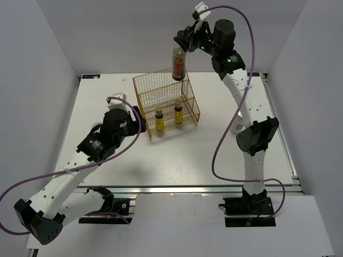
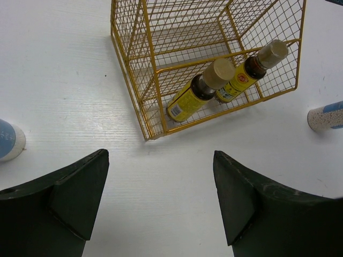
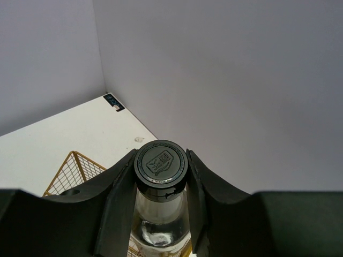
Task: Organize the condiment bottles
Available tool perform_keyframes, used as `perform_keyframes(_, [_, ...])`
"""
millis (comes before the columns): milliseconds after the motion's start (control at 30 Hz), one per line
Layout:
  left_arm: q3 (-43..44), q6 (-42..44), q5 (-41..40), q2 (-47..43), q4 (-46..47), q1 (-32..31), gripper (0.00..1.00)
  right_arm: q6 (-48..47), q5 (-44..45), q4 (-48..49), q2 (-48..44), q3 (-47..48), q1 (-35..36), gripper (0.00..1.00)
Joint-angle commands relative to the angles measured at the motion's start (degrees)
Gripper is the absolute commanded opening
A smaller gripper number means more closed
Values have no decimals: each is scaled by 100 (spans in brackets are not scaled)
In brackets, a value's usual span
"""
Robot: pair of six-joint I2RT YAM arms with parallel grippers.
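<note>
I will move my right gripper slightly to the left in the top view next and lower the tall clear bottle into the rack's back section (image 1: 168, 92), which is empty.
My right gripper (image 1: 183, 45) is shut on the black cap (image 3: 160, 163) of the tall clear bottle (image 1: 178, 65) with a reddish label. It holds the bottle upright in the air above the back of the gold wire rack (image 1: 166, 101). Two small amber-yellow bottles (image 1: 159, 119) (image 1: 178, 113) stand inside the rack's front section; they also show in the left wrist view (image 2: 188, 98) (image 2: 244, 76). My left gripper (image 2: 161, 187) is open and empty, just left of the rack's front. White bottles lie at the left (image 2: 8, 140) and right (image 2: 327, 116) of that view.
The rack (image 2: 150, 80) stands mid-table on the white tabletop (image 1: 177, 155). Grey walls close in the back and sides. The rack's corner shows below the held bottle in the right wrist view (image 3: 69, 174). A metal rail runs along the near table edge (image 1: 187, 188).
</note>
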Motion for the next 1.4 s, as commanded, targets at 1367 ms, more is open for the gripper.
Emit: perform_keyframes(1367, [-202, -354, -292, -194, -183, -4, 88, -291, -624, 959, -351, -1742, 161, 0])
